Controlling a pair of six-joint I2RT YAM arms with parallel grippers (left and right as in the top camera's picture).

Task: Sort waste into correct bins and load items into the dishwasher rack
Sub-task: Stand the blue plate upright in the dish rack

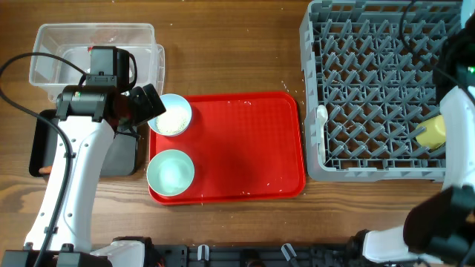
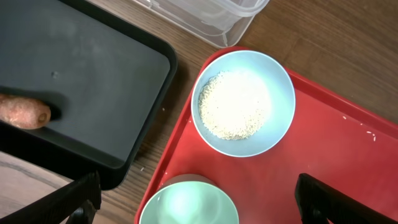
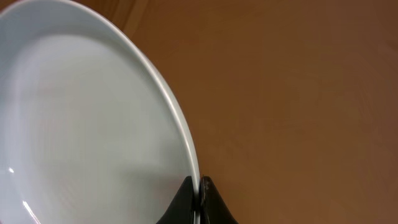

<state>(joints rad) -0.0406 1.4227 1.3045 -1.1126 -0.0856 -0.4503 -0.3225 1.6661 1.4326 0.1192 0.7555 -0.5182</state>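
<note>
My right gripper will bring the light-blue plate down between the wires at the grey rack's far corner [image 1: 441,28] to let go of the plate's rim, because the slots there are empty.
My left gripper [image 2: 198,202] is open and empty, its fingers wide apart beside the whitish-blue bowl [image 2: 186,204] at the red tray's back left; in the overhead view it [image 1: 148,101] hangs by the tray's left edge. Behind it, the whitish-blue bowl [image 2: 243,102] holds the heap of white rice [image 2: 235,104]. The carrot-like piece [image 2: 23,111] lies in the black tray [image 2: 106,81]. The clear tub [image 1: 96,48] stands behind. My right gripper [image 3: 199,194] is shut on the rim of the light-blue plate [image 3: 87,118]. The yellow cup [image 1: 433,132] and white spoon [image 1: 321,115] sit in the grey rack [image 1: 371,81]. The red wrapper is out of view.
The large red tray [image 1: 245,148] lies mid-table with a few stray rice grains on it and beside it. The right arm [image 1: 460,141] reaches over the rack's right edge. The left arm covers part of the black tray.
</note>
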